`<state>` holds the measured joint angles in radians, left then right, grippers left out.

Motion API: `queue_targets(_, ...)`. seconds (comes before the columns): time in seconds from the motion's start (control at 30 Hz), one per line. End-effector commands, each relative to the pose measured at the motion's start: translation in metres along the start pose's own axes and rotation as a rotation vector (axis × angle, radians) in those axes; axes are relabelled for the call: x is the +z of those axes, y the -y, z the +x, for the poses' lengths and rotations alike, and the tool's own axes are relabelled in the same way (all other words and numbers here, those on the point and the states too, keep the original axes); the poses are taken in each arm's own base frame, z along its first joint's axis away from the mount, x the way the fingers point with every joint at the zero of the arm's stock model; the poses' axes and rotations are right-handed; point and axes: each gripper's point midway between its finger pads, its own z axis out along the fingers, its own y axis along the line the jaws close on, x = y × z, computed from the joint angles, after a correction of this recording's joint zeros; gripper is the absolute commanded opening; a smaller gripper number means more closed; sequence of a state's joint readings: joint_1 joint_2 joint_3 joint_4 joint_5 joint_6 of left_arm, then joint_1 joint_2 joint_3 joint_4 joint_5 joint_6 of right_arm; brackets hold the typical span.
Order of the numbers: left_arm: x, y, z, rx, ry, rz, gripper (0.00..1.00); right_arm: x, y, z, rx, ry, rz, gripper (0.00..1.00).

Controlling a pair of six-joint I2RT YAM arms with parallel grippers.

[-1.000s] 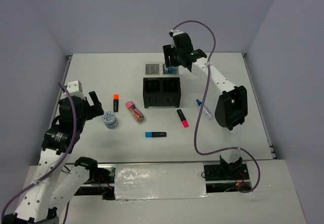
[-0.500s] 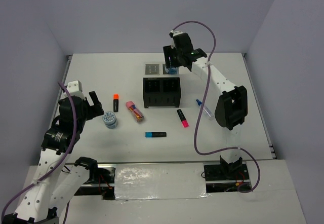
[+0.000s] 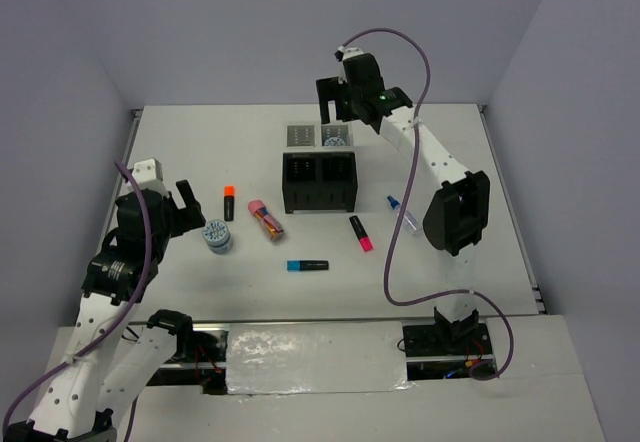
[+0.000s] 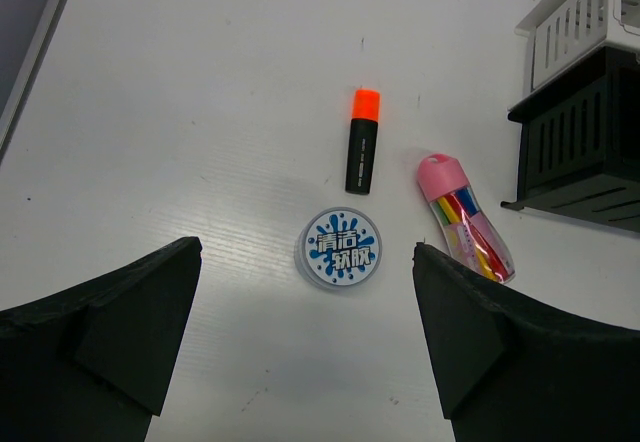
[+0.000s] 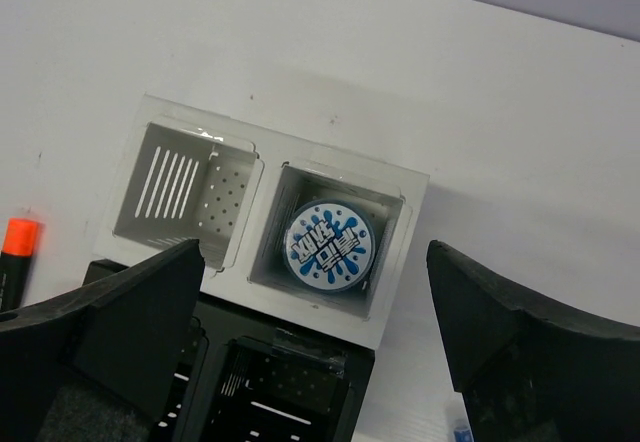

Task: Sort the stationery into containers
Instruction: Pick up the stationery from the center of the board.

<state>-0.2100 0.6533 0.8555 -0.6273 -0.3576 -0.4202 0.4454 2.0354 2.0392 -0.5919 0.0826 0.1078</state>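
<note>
My right gripper swings back and to the left in the top view next, then down around the second round tub, which is still outside the trays.
My right gripper [image 3: 334, 103] is open and empty, held above the two light grey trays. One blue-white round tub lies flat in the right grey tray [image 5: 350, 174]; the left grey tray [image 5: 185, 192] holds nothing. My right gripper [image 5: 312, 250] looks straight down on that tub. My left gripper [image 4: 305, 252] is open above the table, just near of the second round tub. The orange highlighter [image 4: 363, 142] and the pink-capped pack of coloured sticks [image 4: 465, 219] lie beyond it. The blue highlighter [image 3: 307, 265], the pink-red highlighter [image 3: 361, 233] and a small clear bottle with a blue cap [image 3: 403, 212] lie on the table. Both compartments of the black box [image 3: 320, 182] look empty.
The black box stands directly in front of the grey trays, touching them. The table's left edge [image 4: 35, 52] runs close to the left arm. The right arm's purple cable [image 3: 400, 252] loops over the table's right half.
My right gripper has let go of the round tub, which now lies in the right grey tray, and has risen away from the tray. The left arm has not moved.
</note>
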Motion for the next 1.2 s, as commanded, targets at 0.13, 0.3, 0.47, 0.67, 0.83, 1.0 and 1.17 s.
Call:
queue_targets(0.13, -0.001, -0.006, -0.015, -0.025, 0.045, -0.046, 0.99, -0.031, -0.044, -0.005, -0.012, 0.029, -0.082, 1.0)
queue_targets(0.3, -0.007, -0.042, -0.018, -0.074, 0.056, -0.254, 0.99, -0.077, -0.137, 0.031, -0.107, 0.044, -0.21, 1.0)
queue_targets(0.47, -0.029, -0.085, -0.027, -0.202, 0.137, -0.46, 0.99, -0.106, -0.226, 0.08, -0.17, 0.029, -0.366, 1.0)
queue_targets(0.67, -0.053, -0.108, -0.033, -0.284, 0.224, -0.548, 0.99, -0.1, -0.339, 0.129, -0.344, 0.046, -0.485, 1.0)
queue_targets(0.83, -0.055, -0.107, -0.033, -0.286, 0.244, -0.524, 0.99, -0.07, -0.381, 0.154, -0.421, 0.019, -0.5, 1.0)
queue_targets(1.0, -0.052, -0.106, -0.034, -0.273, 0.228, -0.53, 0.99, -0.035, -0.387, 0.174, -0.468, 0.007, -0.449, 1.0)
queue_targets(1.17, -0.049, -0.105, -0.033, -0.264, 0.216, -0.525, 0.99, -0.015, -0.379, 0.19, -0.499, 0.024, -0.41, 1.0)
